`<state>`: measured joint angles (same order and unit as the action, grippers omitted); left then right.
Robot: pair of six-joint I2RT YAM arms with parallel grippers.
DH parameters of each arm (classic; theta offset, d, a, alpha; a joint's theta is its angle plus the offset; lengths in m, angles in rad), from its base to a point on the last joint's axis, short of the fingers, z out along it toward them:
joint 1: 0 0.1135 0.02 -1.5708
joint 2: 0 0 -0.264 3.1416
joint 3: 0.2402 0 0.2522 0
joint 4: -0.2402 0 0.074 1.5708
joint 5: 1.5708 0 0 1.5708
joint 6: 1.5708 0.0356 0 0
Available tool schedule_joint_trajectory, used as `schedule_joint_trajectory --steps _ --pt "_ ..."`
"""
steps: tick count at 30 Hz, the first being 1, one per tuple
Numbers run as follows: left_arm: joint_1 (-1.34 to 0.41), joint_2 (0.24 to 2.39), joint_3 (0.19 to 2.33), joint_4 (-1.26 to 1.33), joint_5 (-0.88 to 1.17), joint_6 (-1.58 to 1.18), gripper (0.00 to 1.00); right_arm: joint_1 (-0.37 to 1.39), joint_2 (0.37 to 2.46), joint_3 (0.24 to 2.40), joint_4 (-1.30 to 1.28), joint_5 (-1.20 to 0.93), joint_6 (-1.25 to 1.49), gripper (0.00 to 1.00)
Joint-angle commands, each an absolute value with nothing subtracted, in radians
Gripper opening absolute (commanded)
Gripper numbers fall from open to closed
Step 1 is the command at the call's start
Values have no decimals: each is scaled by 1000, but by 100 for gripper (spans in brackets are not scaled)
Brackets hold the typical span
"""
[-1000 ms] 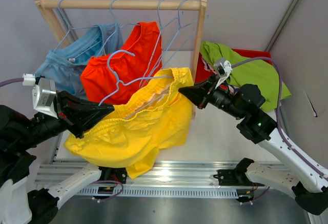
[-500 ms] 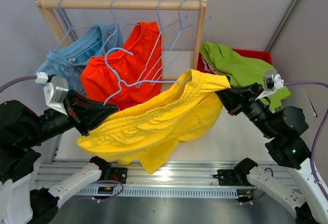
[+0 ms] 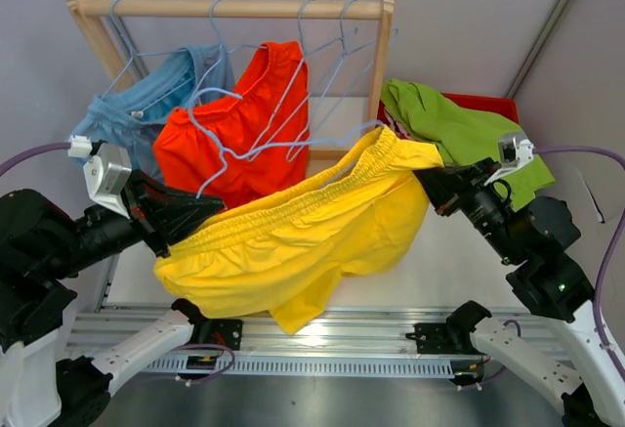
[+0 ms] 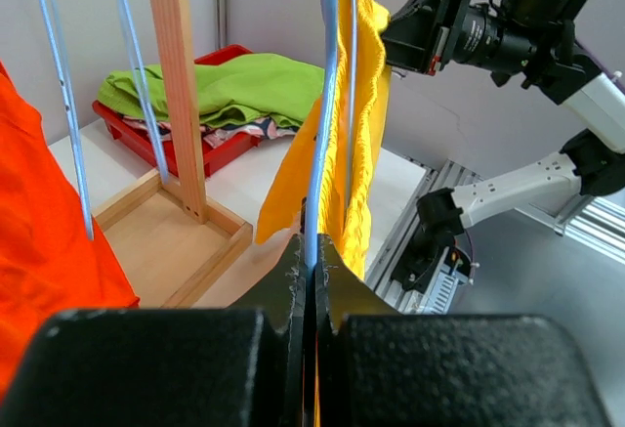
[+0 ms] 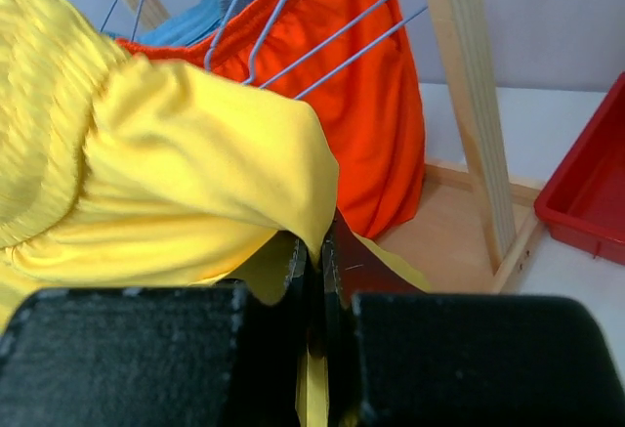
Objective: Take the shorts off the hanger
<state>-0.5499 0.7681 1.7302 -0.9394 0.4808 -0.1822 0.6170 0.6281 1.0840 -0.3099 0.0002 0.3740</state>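
Observation:
I need to draw the yellow shorts off the hanger first with my right gripper, then lift them outward over the red bin (image 5: 598,185), where the lime green shorts already lie.
The yellow shorts (image 3: 303,236) stretch across the middle between both grippers, still partly on a light blue wire hanger (image 3: 244,153). My left gripper (image 3: 200,214) is shut on that hanger's wire (image 4: 320,134), with the yellow shorts (image 4: 366,105) just beyond it. My right gripper (image 3: 427,178) is shut on the yellow shorts' smooth cloth below the waistband. The orange-red shorts (image 3: 244,124) and the light blue shorts (image 3: 132,114) hang from hangers on the wooden rack (image 3: 234,7). The lime green shorts (image 3: 469,134) lie in the red bin (image 3: 498,106). The pink shorts are mostly hidden under the lime green shorts.
Two bare blue hangers (image 3: 337,51) hang at the rack's right end, beside its right post (image 3: 379,75). The rack's wooden base frame (image 4: 186,251) rests on the white table. A metal rail (image 3: 322,334) runs along the near edge.
My right gripper pulled the yellow shorts far to the right, then held almost still. The shorts have stretched out between the arms and slid along the hanger. The left gripper shifted slightly.

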Motion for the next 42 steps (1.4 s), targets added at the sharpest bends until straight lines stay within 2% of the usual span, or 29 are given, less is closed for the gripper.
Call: schedule_joint_trajectory --steps 1,8,12,14,16,17,19,22,28,30,33,34,35,38,41,42 --pt "-554 738 1798 -893 434 -169 0 583 618 1111 -344 241 379 0" --pt "-554 756 1790 -836 417 -196 0 594 633 1020 -207 -30 433 0" --pt "-554 764 1734 -749 401 -232 0 675 676 982 -134 -172 423 0" --pt "-554 764 1700 -689 362 -252 0 783 735 1005 -147 -187 394 0" --pt "-554 762 1668 -643 270 -262 0 924 803 1072 -190 -140 329 0" --pt "-554 779 1680 -652 237 -261 0 969 821 1094 -227 -50 307 0" --pt "-554 817 1710 -771 85 -250 0 1053 833 1133 -242 65 270 0" --pt "-554 847 1753 -883 -82 -226 0 1052 772 1158 -221 228 244 0" --pt "-554 749 1721 -1014 -192 -213 0 1017 771 1386 -256 605 65 0" --pt "-554 735 1720 -1048 -204 -210 0 1011 802 1482 -198 772 -56 0" --pt "-554 724 1704 -1061 -187 -215 0 1006 848 1543 -5 889 -271 0" --pt "-554 716 1698 -1060 -183 -216 0 1006 865 1554 129 925 -335 0" --pt "-554 713 1691 -1054 -180 -218 0 1003 885 1571 182 931 -444 0" --pt "-554 718 1632 -1023 -176 -219 0 956 991 1672 272 893 -547 0" --pt "-554 735 1588 -970 -157 -221 0 755 1124 1842 111 746 -471 0" --pt "-554 744 1580 -957 -152 -218 0 671 1159 1895 44 689 -328 0"
